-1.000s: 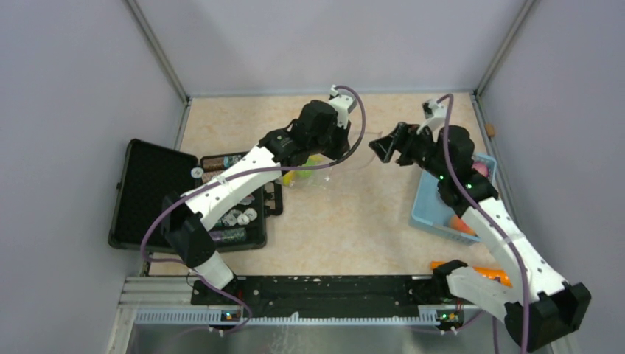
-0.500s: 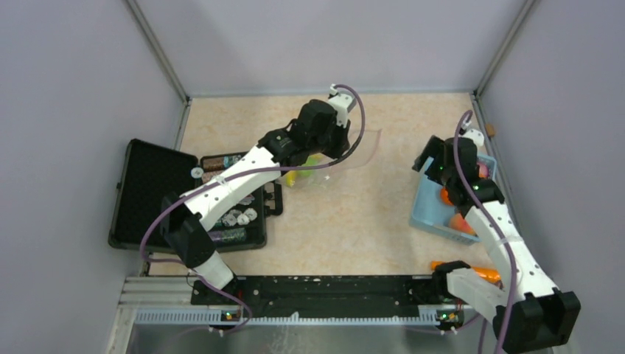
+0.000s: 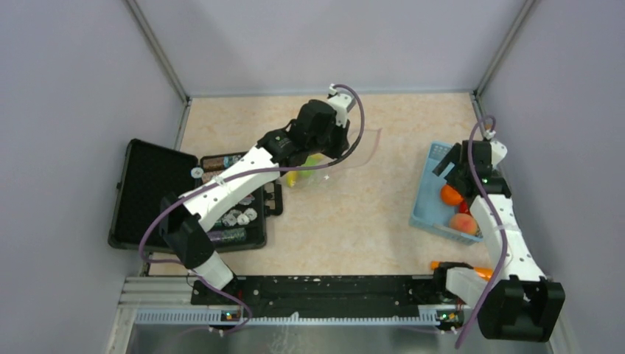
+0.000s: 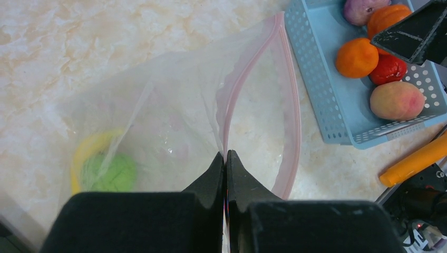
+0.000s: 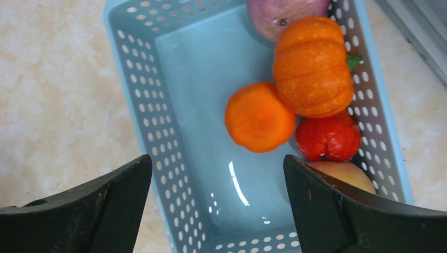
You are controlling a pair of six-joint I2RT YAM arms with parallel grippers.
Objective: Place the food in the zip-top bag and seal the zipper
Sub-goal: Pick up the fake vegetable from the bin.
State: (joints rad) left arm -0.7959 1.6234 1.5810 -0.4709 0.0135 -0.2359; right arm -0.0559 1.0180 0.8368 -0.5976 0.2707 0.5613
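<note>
The right gripper shifts toward the right in the wrist view and down around the ribbed body [image 5: 313, 68] next, as the small pumpkin lies below and that way.
The clear zip-top bag [image 4: 174, 110] lies on the table with its mouth open; it also shows in the top view [image 3: 352, 151]. My left gripper [image 4: 225, 156] is shut on one lip of the pinkish-red zipper [image 4: 297, 116] and holds it up. A green apple [image 4: 108, 171] and a yellow banana [image 4: 84, 153] are inside the bag. My right gripper [image 5: 219, 184] is open and empty above the light-blue basket [image 5: 158, 105]. An orange [image 5: 260, 117], a small pumpkin [image 5: 313, 66], a red piece [image 5: 328, 138] and a peach [image 5: 340, 176] lie in it. The slider is not visible.
An open black case [image 3: 147, 192] with round tokens sits at the left, under the left arm. A purple onion-like piece [image 5: 284, 13] lies at the basket's far end. An orange carrot-like piece [image 3: 492, 273] lies near the right arm's base. Walls close in the table.
My right arm has swung right, away from the bag's mouth, and now hangs over the blue basket. My left gripper and the bag have not moved.
</note>
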